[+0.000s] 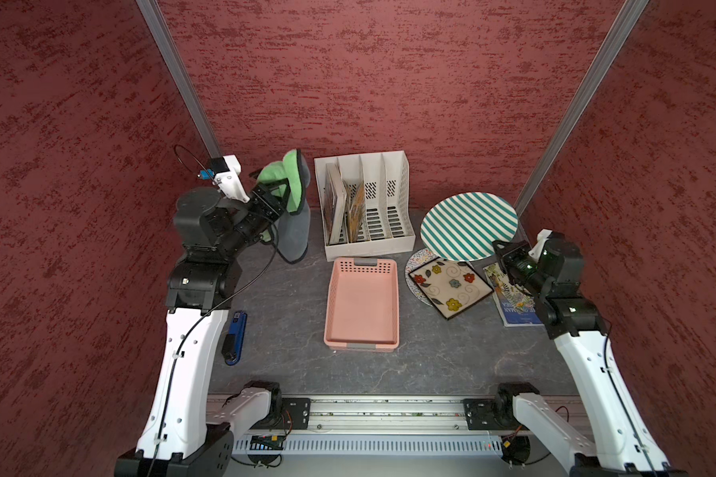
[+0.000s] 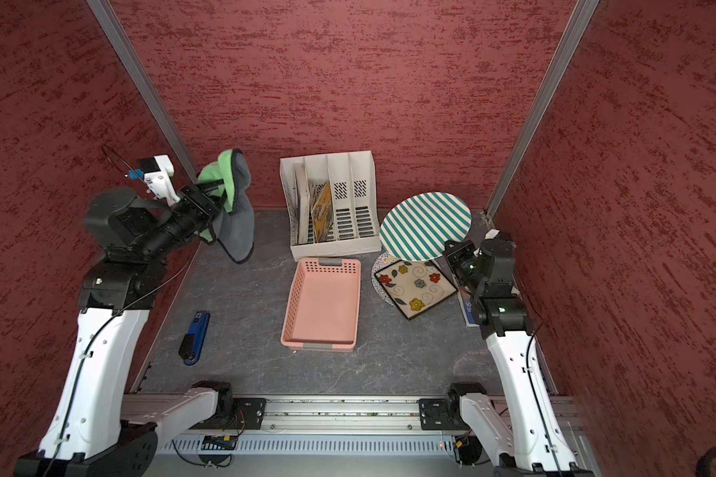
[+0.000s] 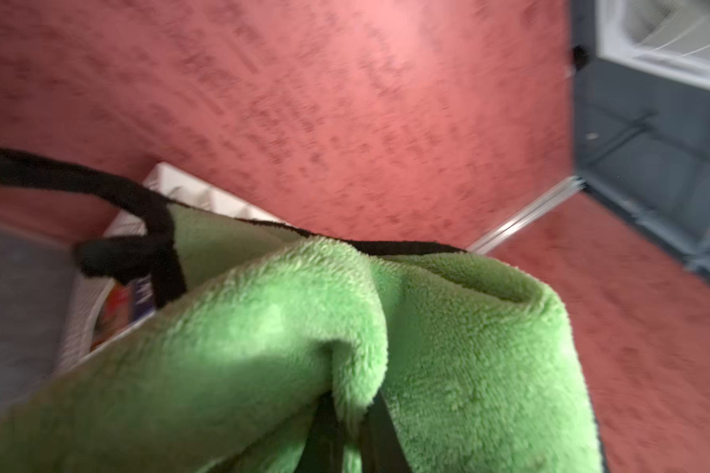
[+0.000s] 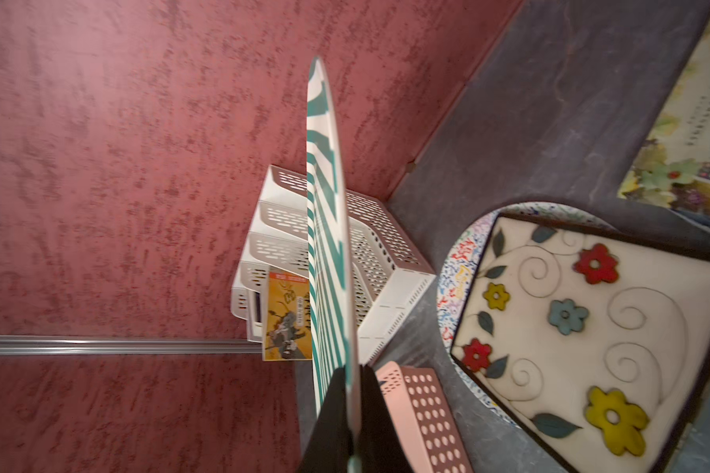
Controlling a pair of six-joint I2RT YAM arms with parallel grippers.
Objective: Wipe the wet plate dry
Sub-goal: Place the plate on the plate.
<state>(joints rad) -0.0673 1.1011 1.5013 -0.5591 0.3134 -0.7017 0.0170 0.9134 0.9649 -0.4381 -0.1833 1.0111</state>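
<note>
The robot will next lower its left gripper toward the tabletop (image 1: 303, 283) beside the far end of the pink basket, tilt the fingers downward and release the fold of cloth, because that tabletop is bare.
The plate (image 1: 468, 225) is round with teal and white stripes. It is held up off the table at the right, and my right gripper (image 1: 499, 247) is shut on its near rim. In the right wrist view the plate (image 4: 326, 229) stands edge-on between the black fingers of that gripper (image 4: 353, 393). At the back left my left gripper (image 1: 284, 192) is raised and shut on a green and grey cloth (image 1: 292, 181), which hangs down from it. In the left wrist view a fold of the green cloth (image 3: 263, 336) is pinched in the left gripper (image 3: 351, 409). Cloth and plate are far apart.
A white file organizer (image 1: 368, 247) with books stands at the back centre, and a pink basket (image 1: 331, 305) lies in front of it. A square floral plate (image 1: 451, 289) rests on a round speckled plate (image 1: 414, 264) beneath the striped one. A booklet (image 1: 513, 314) lies at the right, a blue stapler (image 1: 235, 334) at the left.
</note>
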